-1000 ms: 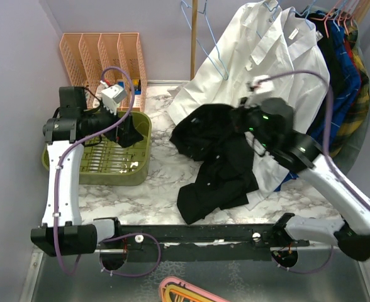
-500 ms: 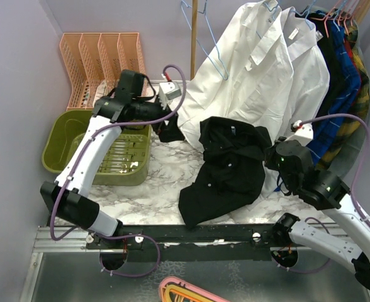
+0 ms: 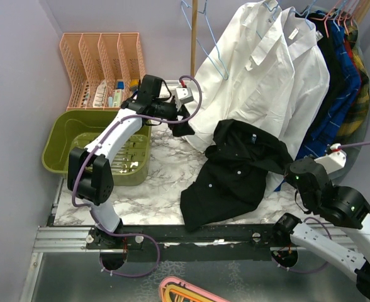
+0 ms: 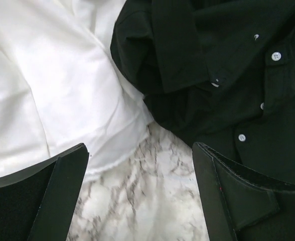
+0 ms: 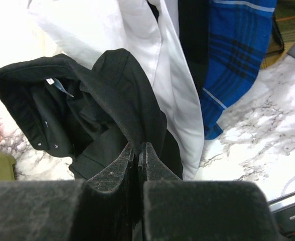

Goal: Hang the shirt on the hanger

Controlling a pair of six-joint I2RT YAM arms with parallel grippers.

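Observation:
The black shirt is already pinched on the opposite side by my right gripper, so I next need to move my left gripper away from the basin onto the black shirt's far fold beside the white shirt.
The black shirt (image 3: pixel 235 173) lies crumpled on the marble table, its collar end lifted at the right. My right gripper (image 3: pixel 290 171) is shut on a fold of it, and the right wrist view shows the pinched fabric (image 5: pixel 127 100) rising from my closed gripper (image 5: pixel 138 148). My left gripper (image 3: pixel 180 126) is open and empty, low over the marble (image 4: pixel 147 201) between a white shirt's hem and the black shirt (image 4: pixel 228 75); in its wrist view the gripper (image 4: pixel 140 150) holds nothing. The light-blue hanger (image 3: pixel 211 49) hangs at the back by the wooden pole.
Two white shirts (image 3: pixel 260 69) and blue plaid garments (image 3: pixel 339 88) hang at the back right. A green basin (image 3: pixel 59 138) and an orange file organiser (image 3: pixel 103 56) stand at the left. The wooden pole (image 3: pixel 193 38) rises at the back middle.
My left arm swung from over the green basin to the white shirt's hem. My right arm pulled back to the right and nearer, dragging the black shirt's upper part with it.

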